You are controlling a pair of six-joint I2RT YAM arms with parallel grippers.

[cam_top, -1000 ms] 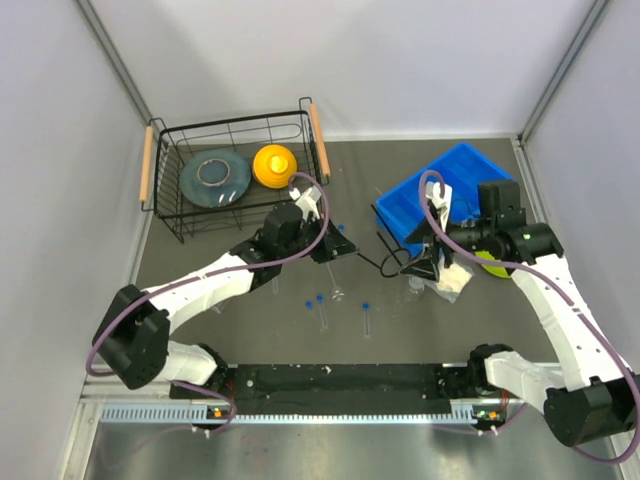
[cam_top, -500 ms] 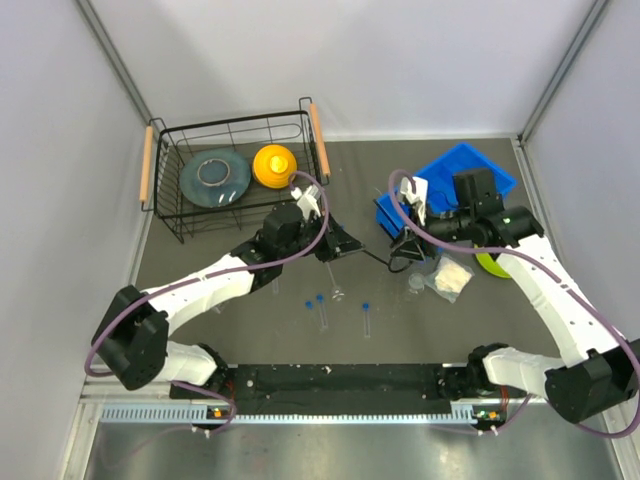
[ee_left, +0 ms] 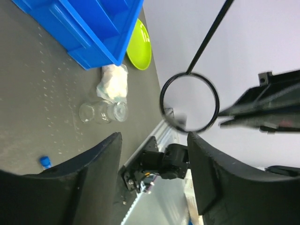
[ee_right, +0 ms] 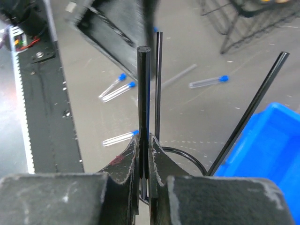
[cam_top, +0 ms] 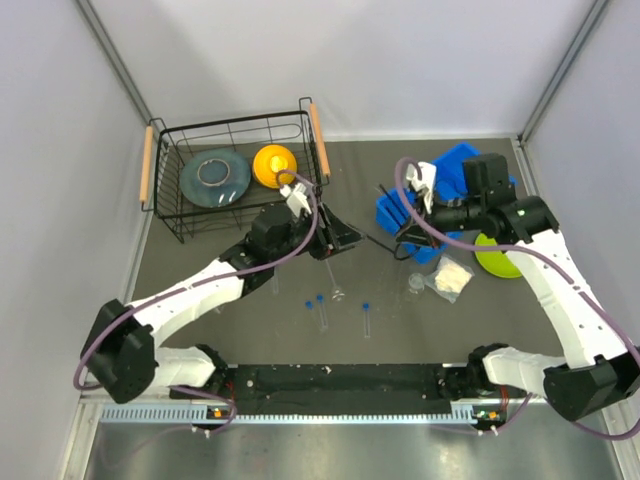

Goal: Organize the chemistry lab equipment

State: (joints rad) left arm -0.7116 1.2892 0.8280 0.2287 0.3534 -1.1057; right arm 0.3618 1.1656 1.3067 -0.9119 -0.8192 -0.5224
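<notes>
The stand will next go outward with my right gripper, to the right in the top view, and down into the blue bin's far end (cam_top: 458, 170).
My right gripper (ee_right: 144, 140) is shut on a thin upright rod of the black wire ring stand (ee_right: 143, 79), in front of the blue bin (cam_top: 455, 175). In the top view that gripper (cam_top: 402, 236) holds the stand (cam_top: 383, 246) just right of my left gripper (cam_top: 340, 240). The left gripper (ee_left: 154, 164) is open with nothing between its fingers, and the stand's ring (ee_left: 190, 103) hangs just beyond them. Several blue-capped test tubes (cam_top: 322, 312) lie on the table below the grippers. A small clear vial (cam_top: 416, 283) lies beside them.
A black wire basket (cam_top: 175, 215) at the back left holds a grey plate (cam_top: 215, 177) and a yellow dome (cam_top: 274, 165). A lime-green plate (cam_top: 497, 262) lies right of the blue bin. A crumpled whitish plastic piece (cam_top: 450, 277) lies by the vial.
The right gripper moved slightly back and shut on the ring stand's rod. The left gripper, shut before, has opened.
</notes>
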